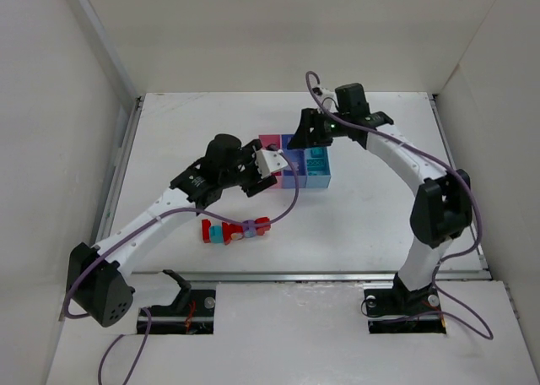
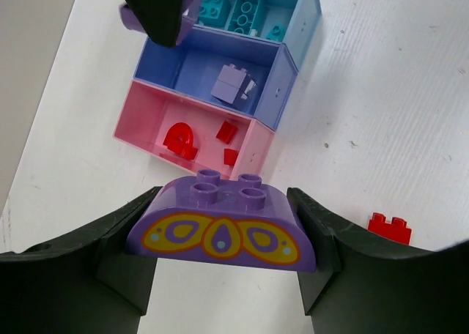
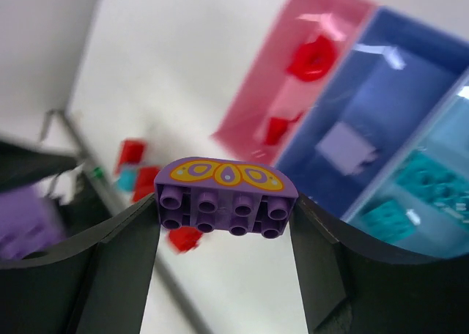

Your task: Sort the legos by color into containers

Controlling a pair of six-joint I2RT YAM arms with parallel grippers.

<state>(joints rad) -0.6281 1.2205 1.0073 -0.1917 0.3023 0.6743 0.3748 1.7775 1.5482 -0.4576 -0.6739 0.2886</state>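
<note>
The purple-blue container (image 2: pixel 183 67) already holds a purple brick (image 2: pixel 233 83). My left gripper goes outward across the pink container next, then down into the purple-blue one.
My left gripper (image 2: pixel 223 231) is shut on a purple curved lego (image 2: pixel 223 228) with a yellow pattern, studs up, just in front of the pink container (image 2: pixel 146 132). The purple-blue container (image 2: pixel 183 67) beside it holds a purple brick (image 2: pixel 233 83), and the light blue container (image 2: pixel 311 8) holds teal bricks (image 2: pixel 245 12). Red pieces (image 2: pixel 179 138) lie in the pink one. My right gripper (image 3: pixel 223 202) is shut on a matching purple curved lego (image 3: pixel 223 195), underside toward the camera, above the containers (image 1: pixel 295 161). Loose red, teal and purple legos (image 1: pixel 236 230) lie in a row on the table.
A single red brick (image 2: pixel 389 228) lies on the table right of my left fingers. The two grippers (image 1: pixel 263 172) (image 1: pixel 305 136) hang close together over the bins. White walls enclose the table on the left, back and right.
</note>
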